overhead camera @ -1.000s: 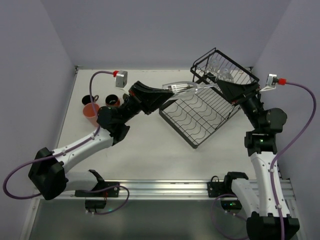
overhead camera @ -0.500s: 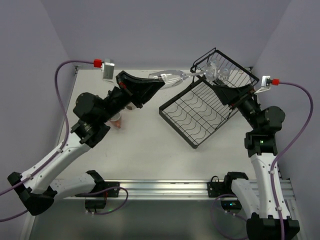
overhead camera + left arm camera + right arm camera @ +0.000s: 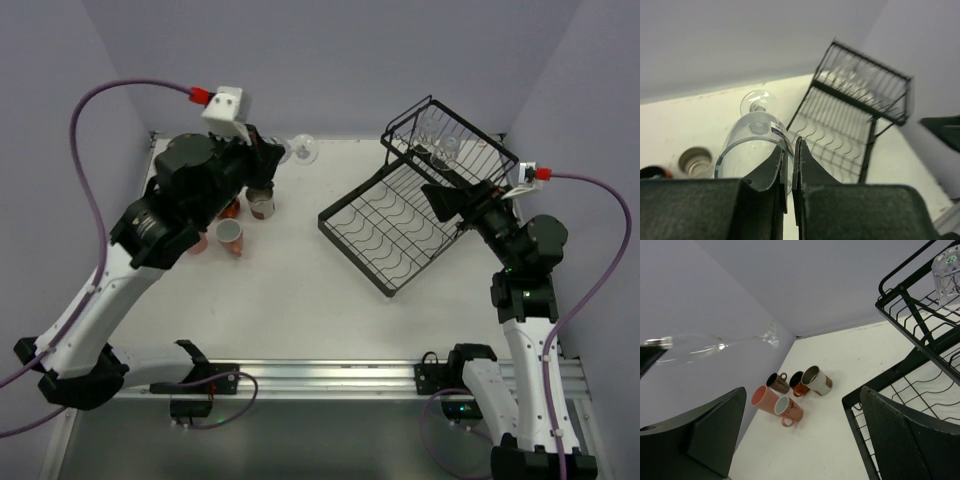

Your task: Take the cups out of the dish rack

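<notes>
The left gripper will tilt to point down, because the stemmed glass [image 3: 300, 150] hangs sideways, and then lower the glass over the empty table beside the pink mug.
A clear stemmed glass [image 3: 751, 131] lies sideways in the air, and my left gripper [image 3: 791, 142] is shut on its rim. From above, the glass [image 3: 300, 150] and the left gripper [image 3: 272, 158] hang at the back left, over the cups on the table. The right wrist view shows the same glass [image 3: 715, 345] against the wall. My right gripper [image 3: 445, 205] stands wide open above the dish rack [image 3: 355, 258], empty; its fingers [image 3: 695, 435] frame the table. Another clear glass [image 3: 447, 148] sits in the rack's raised basket [image 3: 900, 295].
On the table left of the rack stand a cream cup [image 3: 817, 381], an orange-red mug [image 3: 801, 385], a dark brown mug [image 3: 777, 383], a pink tumbler [image 3: 764, 397] and a pink mug [image 3: 790, 411]. Walls close in at the back and both sides.
My left arm has swung the stemmed glass away from the rack, leftward to above the cups. The right gripper has opened wide and come down a little over the rack.
</notes>
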